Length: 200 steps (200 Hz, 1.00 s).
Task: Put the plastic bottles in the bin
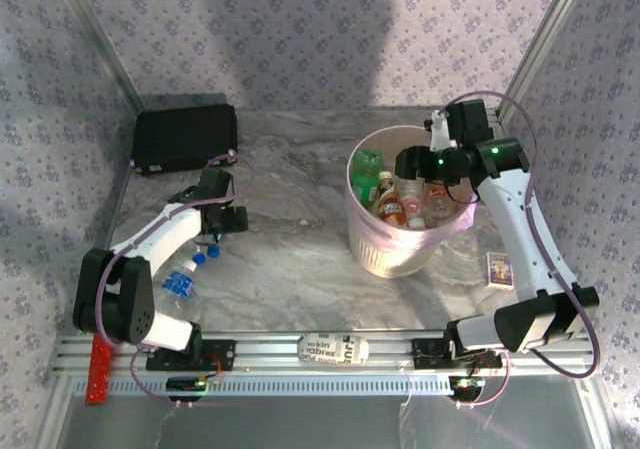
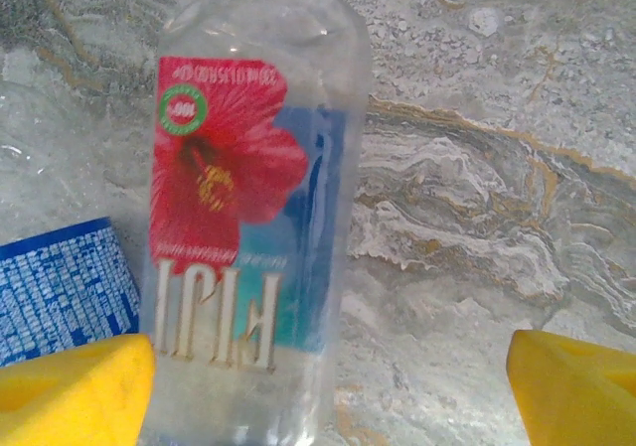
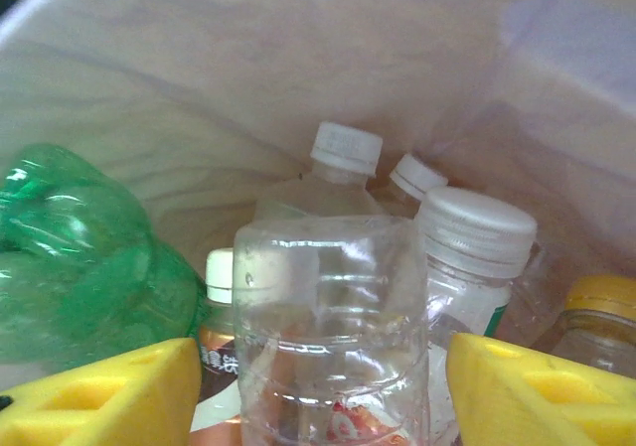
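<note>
My left gripper moves down over the bottle with the red flower label next, because that bottle already lies lengthwise between its open yellow fingers.
My left gripper hovers low over the marble table, open wide. A clear bottle with a red flower label lies between its yellow fingers, close to the left one. A second bottle with a blue label lies further left. The top view shows these blue-capped bottles beside the left arm. My right gripper is inside the pale pink bin and open. A clear bottle stands between its fingers with a gap on each side. Below it lie a green bottle and several white-capped ones.
A flat black case sits at the back left. A small picture card lies right of the bin. A printed strip rests on the front rail, and a red perforated bar lies at the front left.
</note>
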Each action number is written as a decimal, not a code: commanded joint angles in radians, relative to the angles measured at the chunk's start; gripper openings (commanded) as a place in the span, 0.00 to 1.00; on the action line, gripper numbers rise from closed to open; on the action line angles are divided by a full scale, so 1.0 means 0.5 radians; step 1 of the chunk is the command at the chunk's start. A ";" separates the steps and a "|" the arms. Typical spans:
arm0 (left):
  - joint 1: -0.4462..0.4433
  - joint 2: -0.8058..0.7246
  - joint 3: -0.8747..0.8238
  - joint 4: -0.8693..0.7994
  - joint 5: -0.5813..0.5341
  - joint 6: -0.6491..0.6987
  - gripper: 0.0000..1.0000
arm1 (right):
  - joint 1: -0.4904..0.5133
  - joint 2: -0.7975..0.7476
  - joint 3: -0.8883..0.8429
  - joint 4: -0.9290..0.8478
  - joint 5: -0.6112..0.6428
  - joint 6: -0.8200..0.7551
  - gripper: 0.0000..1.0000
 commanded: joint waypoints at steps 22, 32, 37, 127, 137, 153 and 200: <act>0.046 -0.033 -0.040 -0.063 0.026 -0.022 0.93 | -0.021 -0.133 0.118 -0.053 -0.006 0.008 0.78; 0.049 -0.005 -0.055 -0.046 0.034 -0.027 0.93 | -0.019 -0.147 0.113 -0.050 -0.007 0.006 0.78; 0.049 0.008 -0.067 -0.031 0.046 -0.029 0.93 | -0.019 -0.157 0.110 -0.047 -0.013 0.005 0.78; 0.052 0.181 -0.061 0.080 0.131 -0.069 0.69 | -0.020 -0.288 0.057 0.021 -0.081 0.008 0.79; 0.052 0.184 -0.060 0.083 0.132 -0.071 0.65 | -0.019 -0.307 0.052 0.032 -0.090 0.011 0.79; 0.052 0.180 -0.061 0.083 0.140 -0.077 0.60 | -0.023 -0.339 0.045 0.051 -0.101 0.015 0.79; 0.049 0.080 -0.043 0.054 0.202 -0.076 0.55 | -0.028 -0.398 0.035 0.097 -0.130 0.018 0.79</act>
